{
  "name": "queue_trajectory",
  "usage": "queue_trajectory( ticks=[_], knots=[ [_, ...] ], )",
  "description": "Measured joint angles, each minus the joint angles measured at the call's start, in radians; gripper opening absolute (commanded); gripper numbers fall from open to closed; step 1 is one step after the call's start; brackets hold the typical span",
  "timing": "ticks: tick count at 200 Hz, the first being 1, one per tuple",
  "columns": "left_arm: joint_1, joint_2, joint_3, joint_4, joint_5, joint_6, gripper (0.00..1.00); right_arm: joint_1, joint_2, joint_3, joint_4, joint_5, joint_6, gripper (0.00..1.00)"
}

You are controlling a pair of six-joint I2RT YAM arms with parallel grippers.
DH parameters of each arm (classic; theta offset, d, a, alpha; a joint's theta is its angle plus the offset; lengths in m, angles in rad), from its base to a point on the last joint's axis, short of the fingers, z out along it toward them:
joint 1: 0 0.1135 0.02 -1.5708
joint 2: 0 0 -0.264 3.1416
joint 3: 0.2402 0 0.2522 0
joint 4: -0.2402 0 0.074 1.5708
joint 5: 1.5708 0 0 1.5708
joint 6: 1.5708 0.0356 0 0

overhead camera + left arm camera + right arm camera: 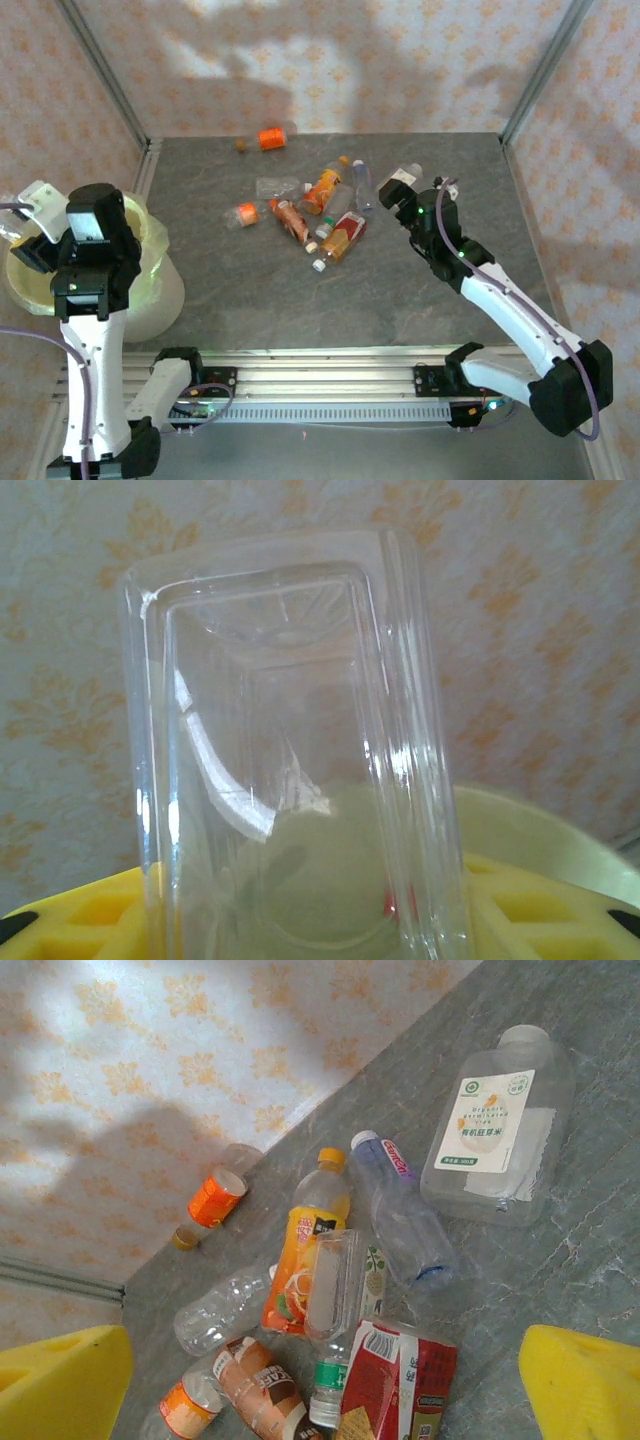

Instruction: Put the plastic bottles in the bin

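Next, my left gripper moves down and slightly back toward the bin's lined opening point(36, 286) point(535, 832) to release. The held bottle's loose end still sticks out past the bin's rim.
My left gripper point(35, 245) is shut on a clear square plastic bottle point(290, 760), held over the bin point(150, 240), a white bucket with a pale yellow-green liner point(540, 830). Several bottles lie in a pile point(315, 215) mid-table, among them an orange juice bottle point(305, 1250), a red-labelled bottle point(400, 1380) and a brown-labelled one point(265, 1390). A flat clear bottle with a white label point(495, 1125) lies at the pile's right. My right gripper point(405, 195) hangs open above that side, its yellow fingers point(580, 1380) apart and holding nothing.
One orange-labelled bottle point(268, 138) lies alone by the back wall. Patterned walls and metal posts close in the grey table point(300, 300) on three sides. The bin stands off the table's left edge.
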Motion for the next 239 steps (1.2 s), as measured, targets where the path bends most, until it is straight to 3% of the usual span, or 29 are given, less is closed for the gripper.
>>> queue_trajectory(
  ticks=[39, 79, 128, 156, 183, 239],
  knots=[
    [0.179, 0.002, -0.032, -0.032, 0.090, -0.011, 0.49, 0.000, 0.014, 0.041, -0.003, -0.021, -0.026, 0.99],
    [0.300, 0.011, -0.118, -0.029, 0.159, -0.014, 0.49, -0.001, 0.036, 0.074, -0.006, -0.045, -0.043, 0.99],
    [0.307, 0.042, -0.195, -0.022, 0.171, -0.014, 0.51, -0.001, 0.055, 0.075, -0.022, -0.069, -0.042, 0.99],
    [0.307, 0.045, -0.196, -0.022, 0.171, -0.021, 0.62, -0.001, 0.066, 0.075, -0.030, -0.085, -0.042, 0.99],
    [0.307, 0.050, -0.192, -0.029, 0.168, -0.034, 0.78, -0.001, 0.075, 0.077, -0.036, -0.093, -0.042, 0.99],
    [0.308, 0.055, -0.088, -0.088, 0.190, -0.079, 0.91, -0.001, 0.075, 0.077, -0.045, -0.095, -0.042, 0.99]
  ],
)
